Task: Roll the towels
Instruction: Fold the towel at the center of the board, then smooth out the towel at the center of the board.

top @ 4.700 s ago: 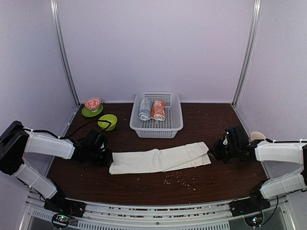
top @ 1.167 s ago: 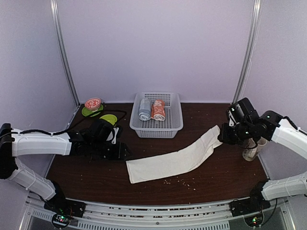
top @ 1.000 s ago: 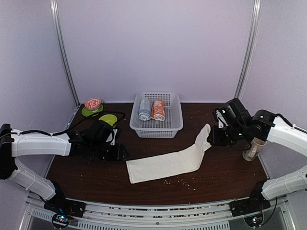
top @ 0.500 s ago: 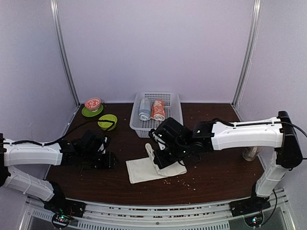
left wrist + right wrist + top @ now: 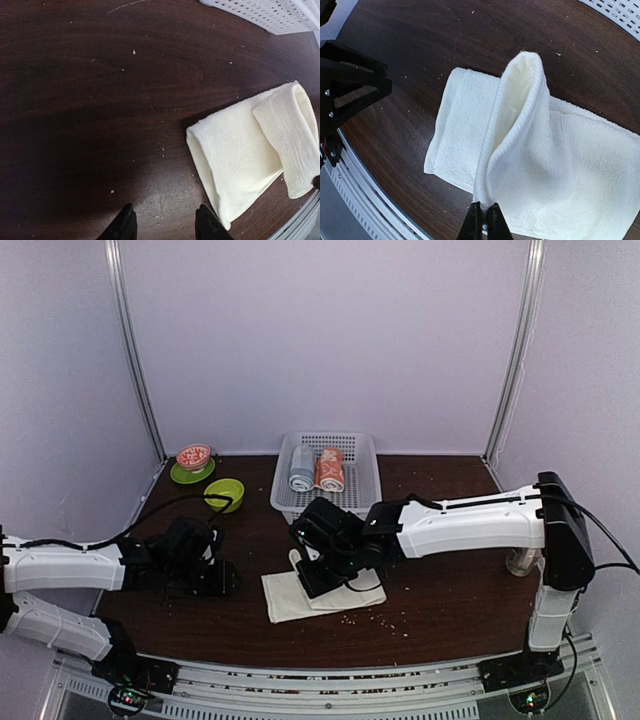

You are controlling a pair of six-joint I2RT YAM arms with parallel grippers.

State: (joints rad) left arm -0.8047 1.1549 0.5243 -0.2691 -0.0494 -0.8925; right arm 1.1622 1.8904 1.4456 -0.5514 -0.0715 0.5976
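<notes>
The lower towel layer's uncovered end is below my right gripper and to its left in the top view, so I will bring the towel's folded edge down there and let go.
A cream-white towel lies on the dark table, folded over on itself. My right gripper is shut on its folded edge, which stands up as a ridge above the lower layer in the right wrist view. My left gripper rests low over the bare table just left of the towel; it is open with nothing between its fingers. A salmon-orange printed towel lies rolled in the white basket.
A grey-blue rolled towel lies beside the salmon one in the basket. A green bowl and a red bowl on a green plate stand at the back left. A cup stands behind the right arm. Crumbs dot the table.
My right gripper has carried the cream towel's right end across to the left, doubling the towel over. My left gripper has drawn back leftward, away from the towel.
</notes>
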